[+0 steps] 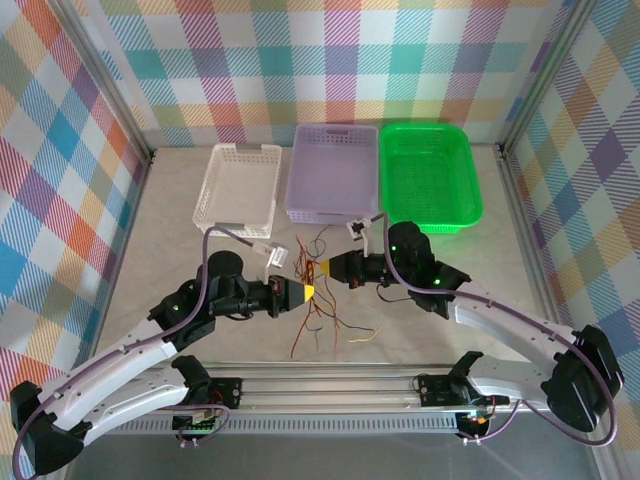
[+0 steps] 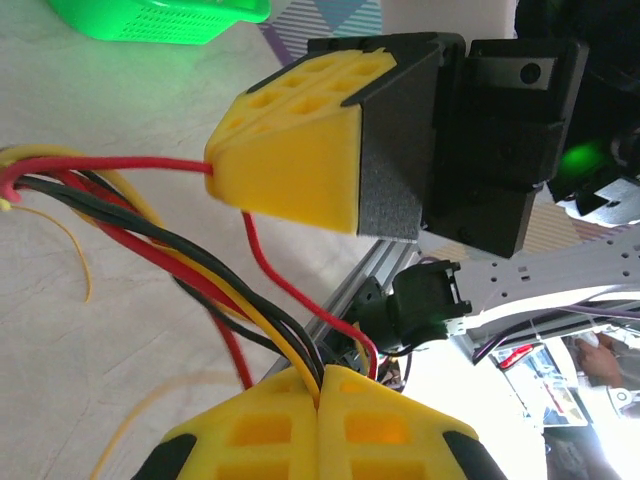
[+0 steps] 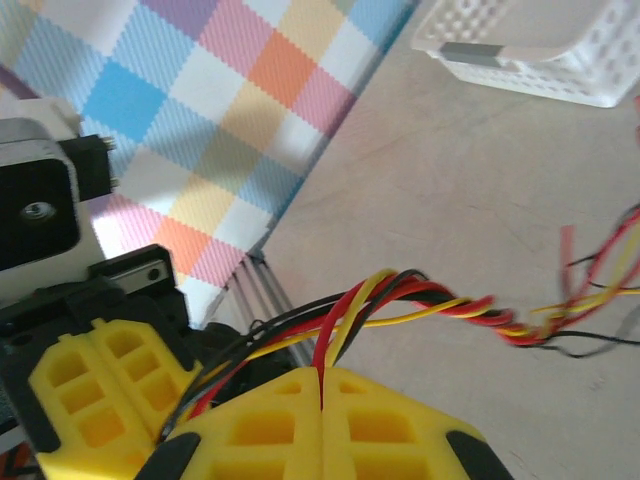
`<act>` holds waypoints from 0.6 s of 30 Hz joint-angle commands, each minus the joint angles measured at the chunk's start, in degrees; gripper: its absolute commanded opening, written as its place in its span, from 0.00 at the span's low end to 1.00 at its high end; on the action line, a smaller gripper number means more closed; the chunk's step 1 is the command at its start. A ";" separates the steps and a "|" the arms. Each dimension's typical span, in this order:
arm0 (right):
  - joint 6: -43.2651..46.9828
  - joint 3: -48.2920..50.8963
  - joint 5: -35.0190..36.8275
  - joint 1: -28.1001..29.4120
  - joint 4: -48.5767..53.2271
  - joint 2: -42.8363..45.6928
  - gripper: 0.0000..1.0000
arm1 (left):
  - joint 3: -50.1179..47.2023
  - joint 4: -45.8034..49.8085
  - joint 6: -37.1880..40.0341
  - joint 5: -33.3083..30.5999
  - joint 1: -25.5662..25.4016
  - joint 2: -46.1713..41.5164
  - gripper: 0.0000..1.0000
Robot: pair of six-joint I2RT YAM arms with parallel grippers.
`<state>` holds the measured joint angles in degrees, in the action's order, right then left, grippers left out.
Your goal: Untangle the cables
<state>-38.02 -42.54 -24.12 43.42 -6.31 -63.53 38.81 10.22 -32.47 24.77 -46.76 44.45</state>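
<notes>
The red and yellow cables wind into the twist of cables, so the robot's right gripper should move outward toward the green basket next and release them.
The cables, thin red, yellow and black wires, hang as a tangled bunch over the table centre, with loose ends trailing toward the near rail. My left gripper and right gripper meet tip to tip above them. In the left wrist view my left gripper is shut on several strands of the cables, and the right gripper's yellow fingers sit just beyond, with a red wire entering them. In the right wrist view my right gripper is shut on red and yellow strands of the twisted cables.
Three baskets stand along the back: a white basket, a purple basket and a green basket. The white basket also appears beyond the cables. An aluminium rail crosses the near edge. Checked walls enclose the table.
</notes>
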 commanded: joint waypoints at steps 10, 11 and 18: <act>1.44 -0.80 11.11 -9.37 17.42 9.20 0.00 | 4.00 11.79 6.81 -2.09 0.21 -5.66 0.00; 1.46 -0.73 11.03 -10.62 18.31 10.38 0.00 | 4.62 13.32 7.20 -2.88 0.30 -5.89 0.00; 3.76 -2.77 12.52 -17.63 26.87 16.44 0.00 | 8.93 21.53 8.79 -10.21 1.22 -7.07 0.00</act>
<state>-36.45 -42.70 -14.17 27.46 14.74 -48.75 44.31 26.76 -25.82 18.79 -46.24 38.41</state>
